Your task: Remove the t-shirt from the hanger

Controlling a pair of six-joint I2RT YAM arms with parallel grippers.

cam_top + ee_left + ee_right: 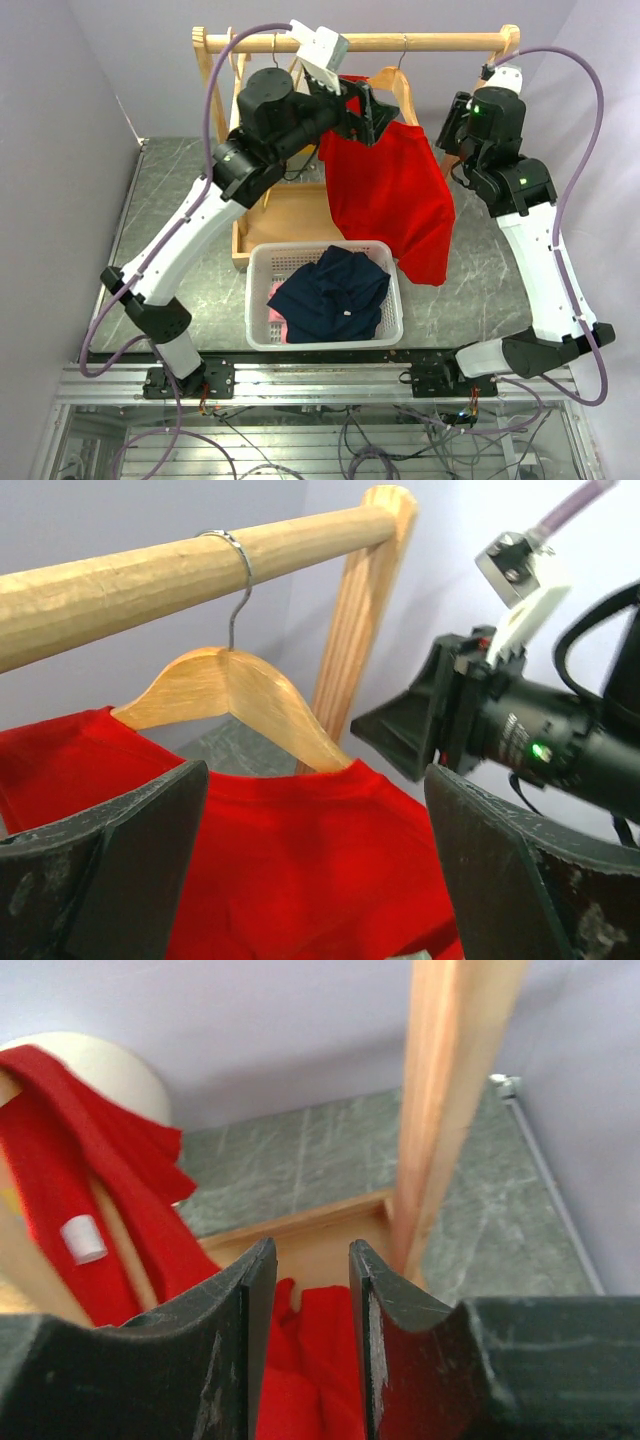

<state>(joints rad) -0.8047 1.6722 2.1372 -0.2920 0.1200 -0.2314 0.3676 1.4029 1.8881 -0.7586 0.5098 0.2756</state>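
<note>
I need to move my left gripper to the right in the top view next, with its open fingers around the hanger's neck, because bare wood shows there above the shirt's collar.
A red t-shirt hangs askew from a wooden hanger on the rack's rail. Its right side droops lower. My left gripper is wide open at the shirt's collar. In the left wrist view the shirt fills the space between its fingers, under the hanger. My right gripper is at the shirt's right shoulder. In the right wrist view its jaws stand a narrow gap apart with red fabric showing in the gap. The shirt's neck with a white label is on the left.
A white basket holding a navy garment stands in front of the rack. The rack's wooden base tray lies behind it. The right post is close beside my right gripper. Walls close in left, right and behind.
</note>
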